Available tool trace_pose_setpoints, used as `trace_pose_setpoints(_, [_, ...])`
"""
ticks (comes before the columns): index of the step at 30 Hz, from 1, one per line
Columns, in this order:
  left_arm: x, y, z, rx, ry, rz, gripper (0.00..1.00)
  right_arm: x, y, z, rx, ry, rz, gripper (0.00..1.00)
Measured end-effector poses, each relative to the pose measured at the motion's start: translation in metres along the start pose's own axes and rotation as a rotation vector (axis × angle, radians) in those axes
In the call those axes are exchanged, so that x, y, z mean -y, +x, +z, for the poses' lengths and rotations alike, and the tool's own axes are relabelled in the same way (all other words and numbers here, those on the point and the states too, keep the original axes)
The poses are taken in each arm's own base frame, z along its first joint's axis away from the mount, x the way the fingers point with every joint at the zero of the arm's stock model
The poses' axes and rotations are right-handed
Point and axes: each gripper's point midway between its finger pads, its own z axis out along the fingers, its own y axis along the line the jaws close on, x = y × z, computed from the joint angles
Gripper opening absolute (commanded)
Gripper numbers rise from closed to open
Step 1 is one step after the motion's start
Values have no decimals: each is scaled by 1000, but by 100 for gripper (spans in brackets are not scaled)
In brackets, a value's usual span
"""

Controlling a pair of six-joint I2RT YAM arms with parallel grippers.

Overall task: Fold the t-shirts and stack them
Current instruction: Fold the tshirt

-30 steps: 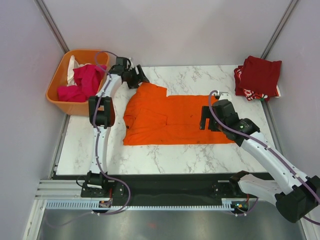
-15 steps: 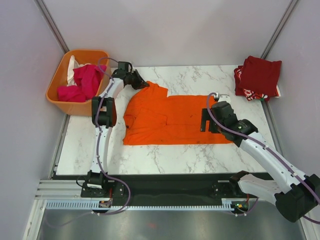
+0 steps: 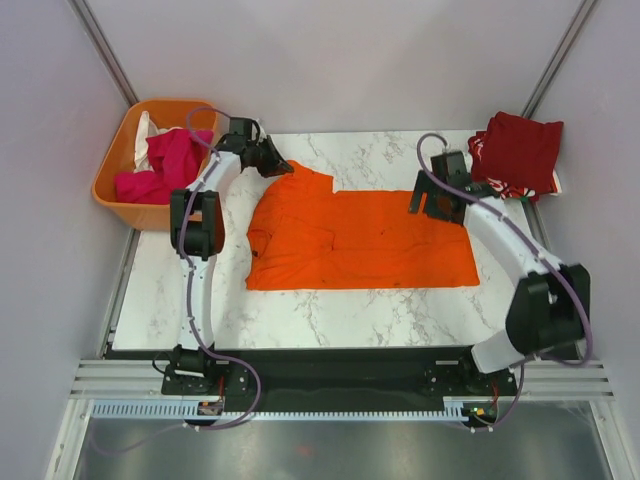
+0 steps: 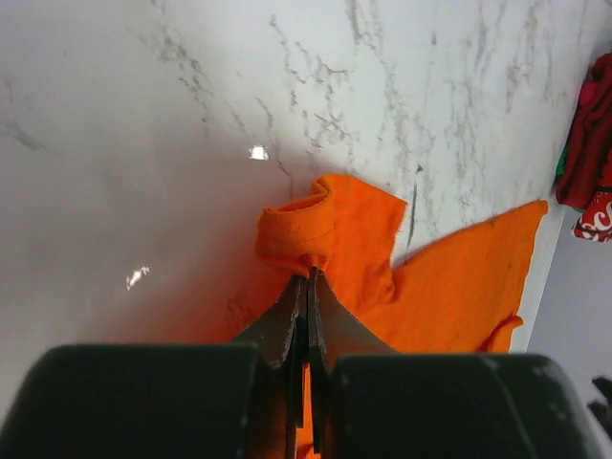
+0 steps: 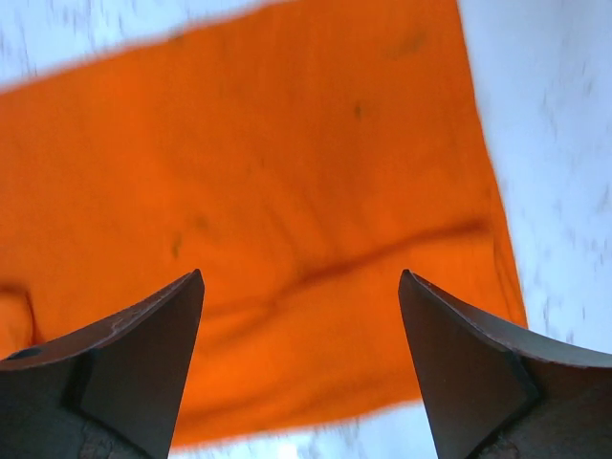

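Observation:
The orange t-shirt's far corner is by the red stack, and I already hold the other far corner. My right gripper should reach outward and down to that corner by the red stack next.
A bright orange t-shirt (image 3: 360, 240) lies spread flat on the marble table (image 3: 380, 305). My left gripper (image 3: 283, 168) is at its far left corner, shut on a bunched fold of the orange cloth (image 4: 316, 225); the jaws (image 4: 311, 275) meet on the fabric. My right gripper (image 3: 425, 206) hovers open over the shirt's far right part, with orange cloth (image 5: 268, 172) showing between its wide-apart fingers (image 5: 299, 277) and nothing held. Folded dark red and red-and-white t-shirts (image 3: 515, 152) sit stacked at the back right corner.
An orange plastic basket (image 3: 112, 190) stands on the table's back left corner, holding magenta (image 3: 165, 160) and white cloth. The red stack (image 4: 588, 163) shows at the right edge of the left wrist view. Grey walls close in the back and sides.
My left gripper has shut on the orange shirt's far left corner. The right arm has swung from the shirt's near right side to its far right edge, still open.

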Motion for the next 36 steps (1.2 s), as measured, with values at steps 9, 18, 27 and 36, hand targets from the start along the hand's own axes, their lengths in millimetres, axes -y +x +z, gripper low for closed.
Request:
trace_pose_setpoints(9, [27,-5,-37,38,16,74,2,17,-75,122,-11,150,88,81])
trace_pose_setpoints(18, [23,5,-42,18,4,88,2,66,-73,187,-88,279,120,78])
trace_pose_setpoints(27, [18,9,-40,6,-2,93,2,84,-75,203,-92,333,118,69])
trace_pose_setpoints(36, [18,10,-40,5,-1,103,2,89,-81,210,-70,304,155,20])
